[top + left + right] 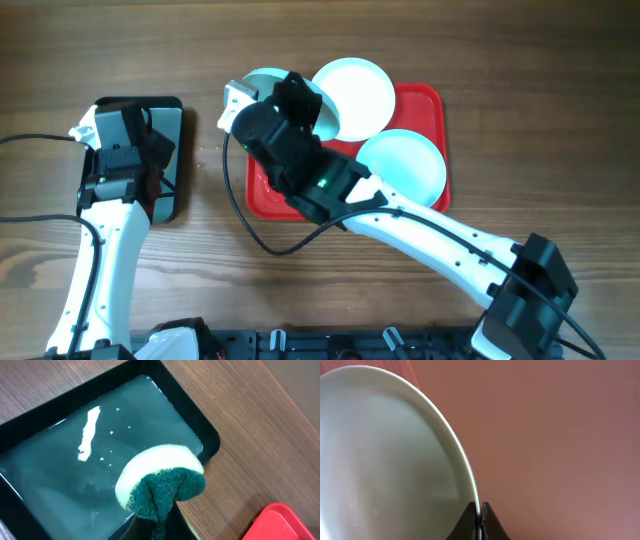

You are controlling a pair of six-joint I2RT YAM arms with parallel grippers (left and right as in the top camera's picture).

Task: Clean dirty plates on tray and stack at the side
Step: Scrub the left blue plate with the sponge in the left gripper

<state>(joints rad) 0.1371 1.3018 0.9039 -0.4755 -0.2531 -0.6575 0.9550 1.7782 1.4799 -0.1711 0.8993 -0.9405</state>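
Note:
Next, my right gripper lowers the aqua plate into the red tray (425,100), then carries it past the white plate onto the bare tabletop, clear for stacking.
The red tray (425,100) lies right of centre. On it are a white plate (355,90) at the back and a pale aqua plate (405,165) at the right. My right gripper (303,100) is shut on the rim of the second aqua plate (258,78) at the tray's back-left corner. In the right wrist view the fingers (480,510) pinch that plate's (385,460) edge above the red tray (560,435). My left gripper (160,529) is shut on a white and green sponge (160,472) above the black tray (210,440).
The black tray (170,200) stands at the left and holds shallow water (75,460). My left arm (110,170) hovers over it. A corner of the red tray (280,522) shows in the left wrist view. The right arm (420,225) crosses the red tray's front edge.

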